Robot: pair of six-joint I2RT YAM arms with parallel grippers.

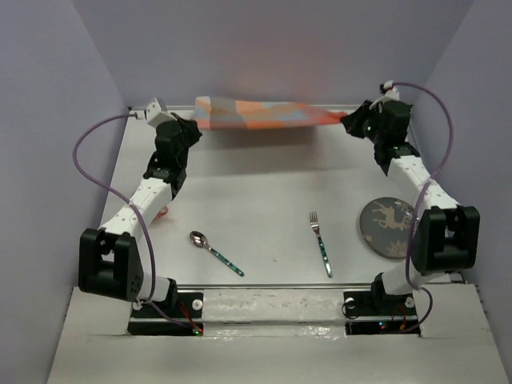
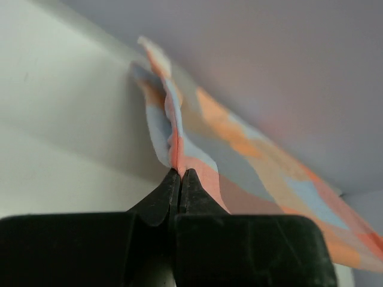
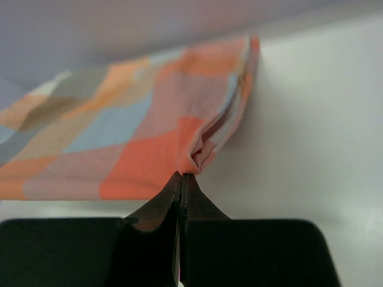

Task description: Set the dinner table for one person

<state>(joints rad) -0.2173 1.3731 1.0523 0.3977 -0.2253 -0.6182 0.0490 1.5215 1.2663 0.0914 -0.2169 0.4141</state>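
Note:
My left gripper draws the hanging cloth back and down to the bare tabletop beyond the spoon next, then releases the cloth's corner.
The orange, grey and blue checked cloth point(image 1: 264, 113) hangs stretched above the far edge of the white dinner table point(image 1: 264, 192). My left gripper point(image 1: 194, 124) is shut on its left end, as the left wrist view point(image 2: 179, 171) shows, with the cloth point(image 2: 251, 155) running away to the right. My right gripper point(image 1: 350, 120) is shut on its right end, and in the right wrist view point(image 3: 182, 175) the cloth point(image 3: 119, 143) bunches at the fingertips. A spoon point(image 1: 214, 252), a fork point(image 1: 320, 242) and a dark plate with a deer picture point(image 1: 386, 224) lie on the table.
Purple-grey walls close in the table on the left, far and right sides. The plate sits close to the right arm's elbow point(image 1: 444, 236). A small pinkish thing point(image 1: 164, 212) shows beside the left arm. The arm bases stand at the near edge.

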